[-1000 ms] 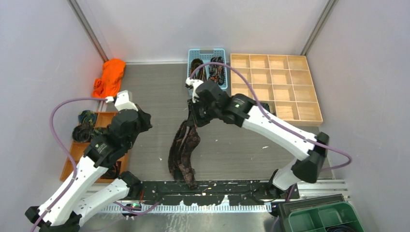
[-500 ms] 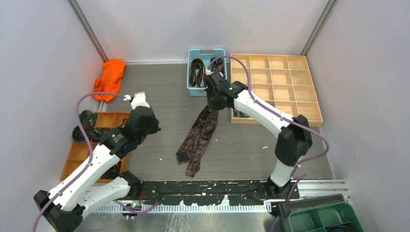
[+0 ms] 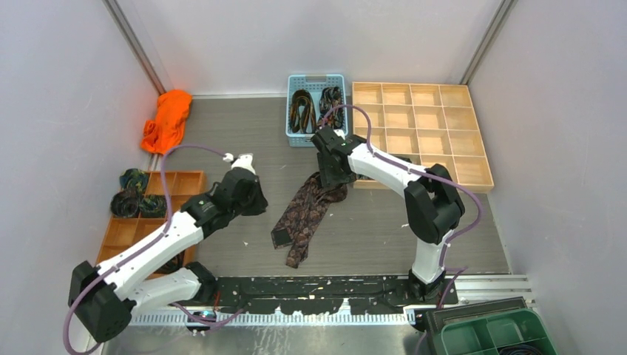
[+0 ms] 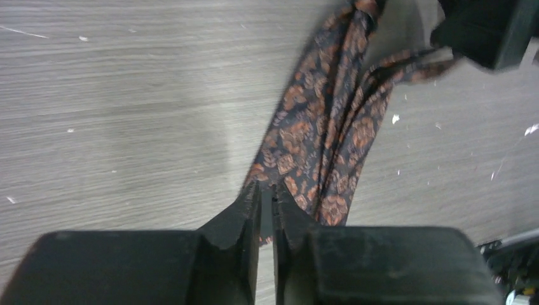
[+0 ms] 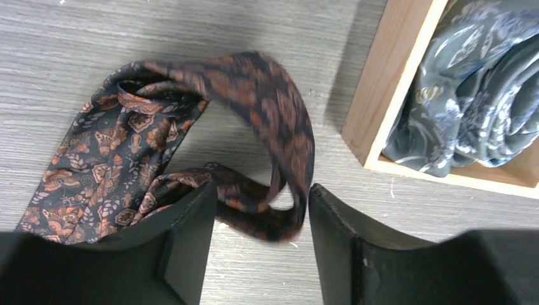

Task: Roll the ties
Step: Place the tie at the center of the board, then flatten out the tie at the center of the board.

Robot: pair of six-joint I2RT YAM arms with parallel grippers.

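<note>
My left gripper opens next, then moves back and down toward the tie's near end, onto the fold beside the uncovered dark patch.
A brown-maroon paisley tie (image 3: 303, 214) lies folded lengthwise on the grey table, its far end bunched. My right gripper (image 3: 330, 176) hovers over that bunched end. Its jaws are open in the right wrist view (image 5: 262, 189), and a blurred loop of the tie (image 5: 127, 140) hangs loose between them. My left gripper (image 3: 257, 204) sits just left of the tie. In the left wrist view its fingertips (image 4: 267, 187) stand a narrow slit apart over the tie's (image 4: 318, 121) near end, pinching nothing. Other ties lie in the blue basket (image 3: 295, 137). Coiled ties (image 3: 131, 194) sit at the left.
A wooden compartment tray (image 3: 444, 126) stands at the back right; its near corner cell holds a grey tie (image 5: 464, 101). An orange tray (image 3: 177, 181) is at the left, a bright orange cloth (image 3: 167, 118) at the back left and a green bin (image 3: 495, 333) at the front right.
The right gripper carried the tie's upper end back and right, lowered it and opened, letting it drop. The left arm swung right to the tie and its jaws parted a little.
</note>
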